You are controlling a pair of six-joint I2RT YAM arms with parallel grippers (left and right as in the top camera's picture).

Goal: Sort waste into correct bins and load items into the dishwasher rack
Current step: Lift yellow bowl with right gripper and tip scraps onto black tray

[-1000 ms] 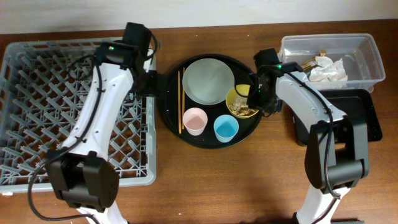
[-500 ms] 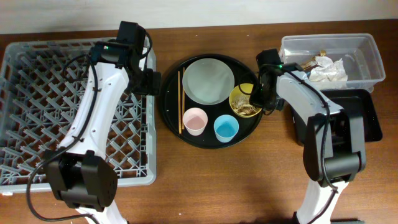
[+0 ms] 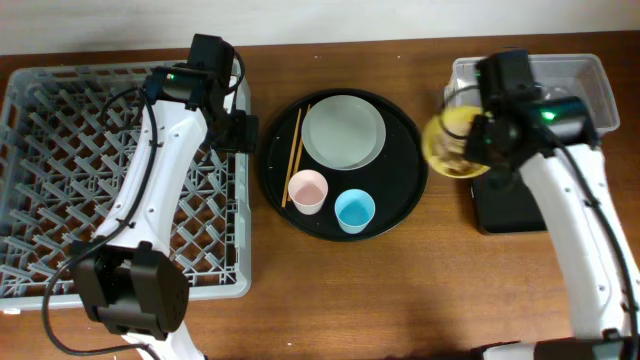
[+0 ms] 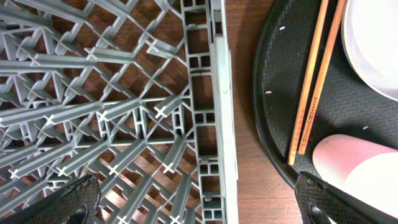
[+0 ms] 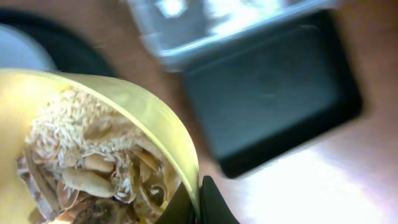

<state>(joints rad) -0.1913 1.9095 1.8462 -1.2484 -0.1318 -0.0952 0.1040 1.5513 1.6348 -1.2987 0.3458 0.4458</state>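
Note:
Next, my right gripper will tip the bowl (image 3: 447, 146) over the black bin, then lower it onto the round tray beside the blue cup, as scraps fill the bowl.
My right gripper (image 5: 198, 202) is shut on the rim of the yellow bowl (image 3: 447, 146), which it holds in the air between the round black tray and the bins; the bowl (image 5: 93, 149) holds tan food scraps (image 5: 81, 168). The grey plate (image 3: 344, 131), pink cup (image 3: 307, 191), blue cup (image 3: 354, 211) and chopsticks (image 3: 295, 155) lie on the round tray. The clear tub (image 3: 585, 75) and the black tray (image 3: 510, 205) are at the right. My left gripper (image 4: 199, 205) is open over the right wall of the dishwasher rack (image 3: 60, 170).
The large round black tray (image 3: 400, 190) sits mid-table between the rack and the bins. In the left wrist view the rack wall (image 4: 214, 112), chopsticks (image 4: 314, 81) and pink cup (image 4: 360, 168) show. The black bin (image 5: 267, 87) lies below the bowl.
My right gripper has lifted the yellow bowl off the round tray and carried it right, toward the bins. The round tray's contents have shifted slightly. The left arm has barely moved.

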